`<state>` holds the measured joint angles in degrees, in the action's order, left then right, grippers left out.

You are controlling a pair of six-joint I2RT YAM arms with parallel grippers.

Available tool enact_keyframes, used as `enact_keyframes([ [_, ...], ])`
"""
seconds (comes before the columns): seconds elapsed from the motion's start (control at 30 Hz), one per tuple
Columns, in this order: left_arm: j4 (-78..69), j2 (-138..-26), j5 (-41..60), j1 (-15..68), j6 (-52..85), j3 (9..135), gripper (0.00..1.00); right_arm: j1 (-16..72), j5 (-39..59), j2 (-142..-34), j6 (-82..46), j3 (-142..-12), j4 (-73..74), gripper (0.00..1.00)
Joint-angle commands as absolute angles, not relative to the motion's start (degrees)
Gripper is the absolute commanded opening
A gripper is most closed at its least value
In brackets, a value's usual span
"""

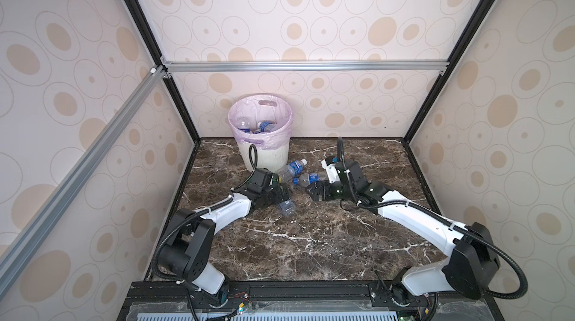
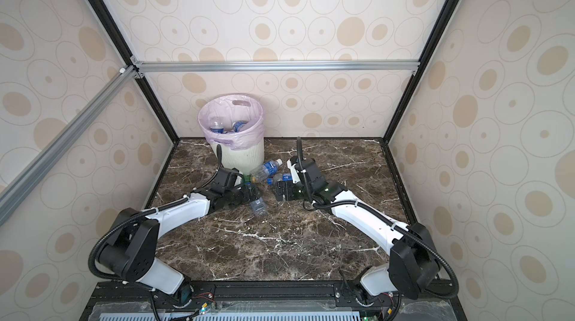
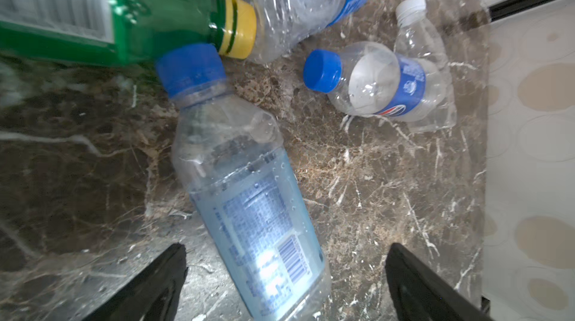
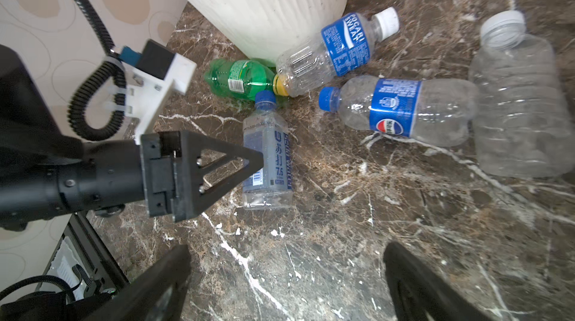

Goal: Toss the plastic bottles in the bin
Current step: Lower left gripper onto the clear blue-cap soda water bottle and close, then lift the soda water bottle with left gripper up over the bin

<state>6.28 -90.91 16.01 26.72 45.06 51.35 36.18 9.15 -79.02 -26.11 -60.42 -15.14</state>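
My left gripper should next come down around the labelled body of the soda-water bottle (image 1: 287, 206) and close on its sides, because the bottle lies flat between the open fingers.
The white ribbed bin (image 1: 268, 157) (image 4: 264, 2) with a pink liner stands at the back left and holds several plastic bottles (image 1: 264, 126). In front of it lie a green yellow-capped bottle (image 4: 239, 81), a white-capped blue-label bottle (image 4: 336, 52), a blue-capped bottle (image 4: 404, 111) and an unlabelled clear one (image 4: 516, 108). My left gripper (image 1: 283, 195) (image 3: 287, 249) is open and straddles a blue-capped soda-water bottle (image 3: 249, 198) (image 1: 286, 206) lying flat, with gaps on both sides. My right gripper (image 1: 313, 192) (image 4: 284, 251) is open over bare marble, short of the bottles.
The marble table (image 1: 311, 241) is boxed in by patterned walls. The back wall (image 1: 342, 108) is right behind the bin. The two grippers face each other close together near the table's middle. The right wrist hides the unlabelled bottle in both top views.
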Motion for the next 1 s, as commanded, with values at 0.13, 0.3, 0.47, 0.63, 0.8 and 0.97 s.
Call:
enact_keyframes([
  [0.13,13.89,-96.65,8.52,28.07,38.64,56.94,0.9,34.02,9.44,-74.56,-26.62,-56.01,-13.91,1.0],
  [0.3,15.25,-99.07,6.85,28.46,36.8,57.96,0.82,33.71,10.48,-74.75,-27.0,-54.76,-12.58,1.0],
  [0.47,16.08,-99.46,5.82,28.43,35.94,57.4,0.67,33.73,13.16,-76.61,-25.72,-56.18,-13.62,1.0],
  [0.63,15.42,-96.52,6.19,28.44,36.8,54.09,0.5,33.72,13.89,-76.95,-25.49,-55.93,-13.46,1.0],
  [0.8,13.27,-91.71,8.84,28.41,37.26,50.85,0.47,33.69,14.64,-77.17,-25.58,-55.74,-12.83,1.0],
  [0.97,12.55,-85.69,10.9,28.43,36.15,50.82,0.45,33.75,14.58,-76.43,-25.18,-56.48,-12.48,1.0],
])
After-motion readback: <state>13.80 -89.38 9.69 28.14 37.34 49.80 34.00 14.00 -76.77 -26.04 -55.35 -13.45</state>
